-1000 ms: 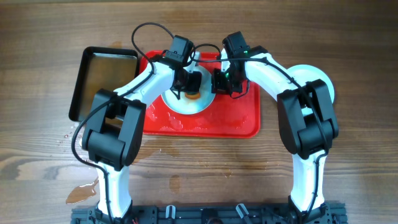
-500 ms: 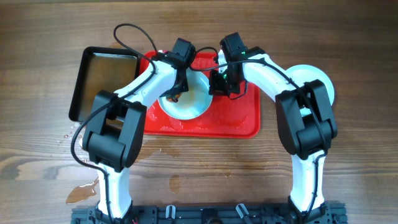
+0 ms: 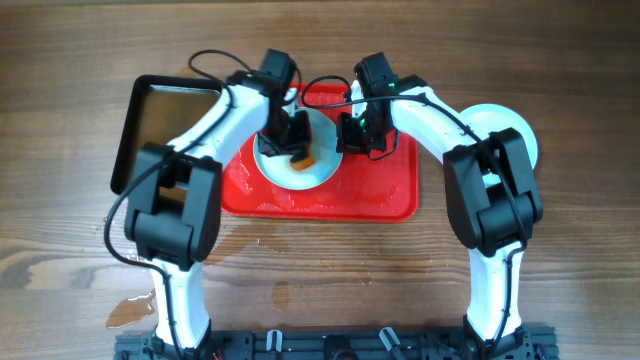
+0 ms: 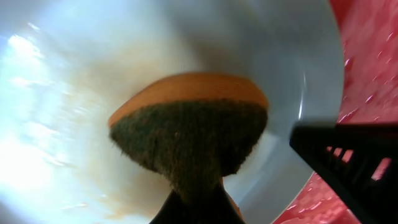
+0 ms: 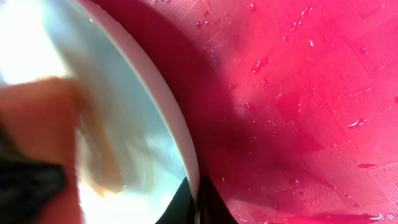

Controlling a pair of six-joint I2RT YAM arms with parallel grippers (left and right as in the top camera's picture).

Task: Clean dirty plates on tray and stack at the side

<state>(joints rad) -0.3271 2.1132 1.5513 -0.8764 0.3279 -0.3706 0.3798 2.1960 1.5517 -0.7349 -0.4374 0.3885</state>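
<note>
I will next lift my right gripper, cross to the right in the overhead view, lower onto the other pale plate [image 3: 500, 126] and release the plate's rim.
A pale plate [image 3: 300, 170] lies on the red tray [image 3: 375, 195], its right side lifted. My right gripper [image 3: 347, 135] is shut on the plate's right rim [image 5: 186, 155]. My left gripper [image 3: 297, 140] is shut on an orange sponge with a dark scrub face [image 3: 305, 157], pressed on the plate's inside [image 4: 74, 99]. The sponge [image 4: 193, 130] fills the left wrist view, with faint orange smears on the plate around it. Another pale plate [image 3: 505, 125] lies on the table right of the tray, partly hidden by my right arm.
A black pan of brownish water [image 3: 165, 120] stands left of the tray, touching its edge. Water puddles [image 3: 130, 310] lie on the wooden table at the front left. The tray floor [image 5: 311, 93] is wet with droplets.
My left gripper has swept the sponge from the plate's middle to its left side and back toward the middle-right. The left arm swung outward. My right gripper has kept its hold on the rim.
</note>
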